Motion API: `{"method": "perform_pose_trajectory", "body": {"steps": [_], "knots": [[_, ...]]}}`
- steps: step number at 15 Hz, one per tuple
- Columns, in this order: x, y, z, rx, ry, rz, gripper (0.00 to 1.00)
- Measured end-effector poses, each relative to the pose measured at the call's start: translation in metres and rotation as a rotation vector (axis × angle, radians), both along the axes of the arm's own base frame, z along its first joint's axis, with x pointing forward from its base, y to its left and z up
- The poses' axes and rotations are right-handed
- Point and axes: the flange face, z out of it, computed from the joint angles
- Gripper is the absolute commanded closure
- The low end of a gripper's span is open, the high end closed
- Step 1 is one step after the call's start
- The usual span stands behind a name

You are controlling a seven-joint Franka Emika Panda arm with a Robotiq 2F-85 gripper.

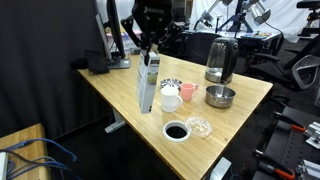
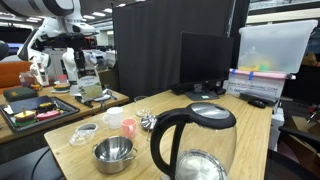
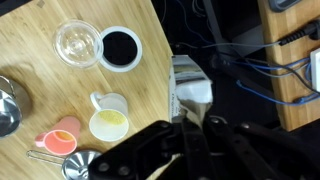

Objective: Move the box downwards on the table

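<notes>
The robot's gripper needs to move the box toward the white mug and down onto the wood, since the top of the box shows past the edge of the table.
The box is a tall whitish carton. It is upright near the edge of the light wood table. My gripper comes down from above and is shut on the box's top. In the wrist view the box top shows between the dark fingers, just past the table edge. The box is held clear of the table. In the exterior view with the table, the box is plain to see, left of the middle.
A dark kettle and a steel bowl stand at the back. A white mug, a pink cup, a bowl of dark liquid and a glass dish sit beside the box. Blue cables lie below.
</notes>
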Motion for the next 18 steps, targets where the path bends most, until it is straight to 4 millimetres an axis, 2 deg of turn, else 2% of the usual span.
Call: {"method": "perform_pose_trajectory", "body": {"steps": [3,7,14,18], "knots": [[0.018,-0.001,-0.031,-0.094,-0.047,-0.023,0.99],[0.043,-0.007,-0.049,-0.18,-0.1,-0.046,0.99],[0.043,0.008,-0.079,-0.215,-0.071,-0.026,0.99],[0.05,0.0,-0.083,-0.214,-0.06,-0.05,0.99]]}}
